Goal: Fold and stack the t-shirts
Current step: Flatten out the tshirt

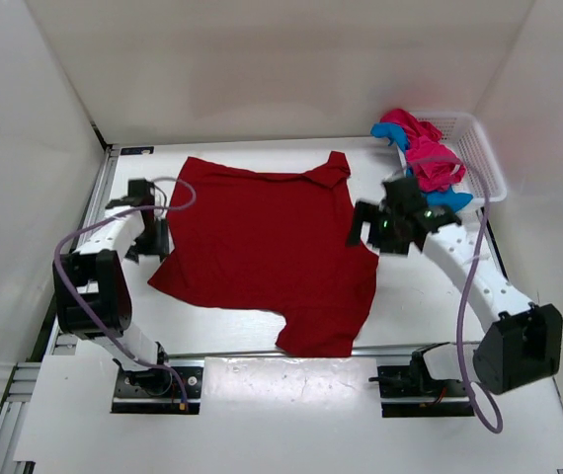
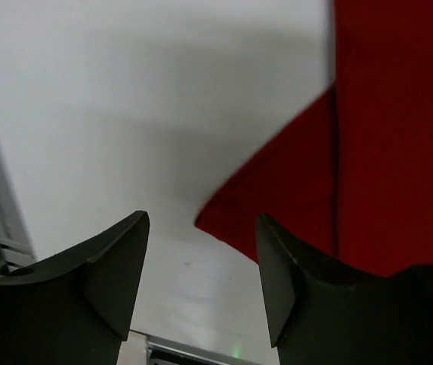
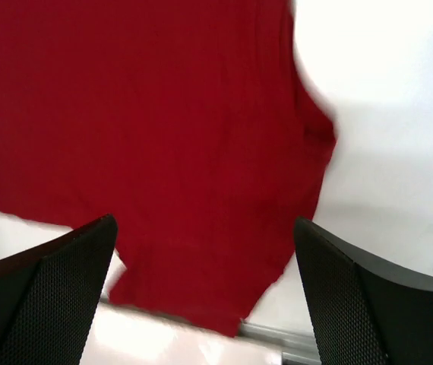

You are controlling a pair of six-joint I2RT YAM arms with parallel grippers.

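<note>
The near sleeve's outer edge (image 1: 355, 332) (image 3: 262, 275) lies back and below, with bare table along it. My right gripper should next move its open fingers back and down onto it.
The dark red t-shirt (image 1: 267, 252) lies spread out on the white table. It also shows in the left wrist view (image 2: 368, 167) and the right wrist view (image 3: 156, 137). The pink-magenta t-shirt (image 1: 428, 153) and the blue t-shirt (image 1: 449, 199) lie bunched in the basket at the back right. My left gripper (image 1: 148, 245) is open and empty, just left of the red shirt's left edge; in its wrist view (image 2: 201, 281) bare table shows between the fingers. My right gripper (image 1: 365, 229) is open and empty above the shirt's right edge (image 3: 205, 293).
A white mesh basket (image 1: 479, 148) stands at the back right corner. White walls enclose the table on three sides. The table's near edge with a metal rail (image 1: 262, 354) runs just below the shirt's lower hem.
</note>
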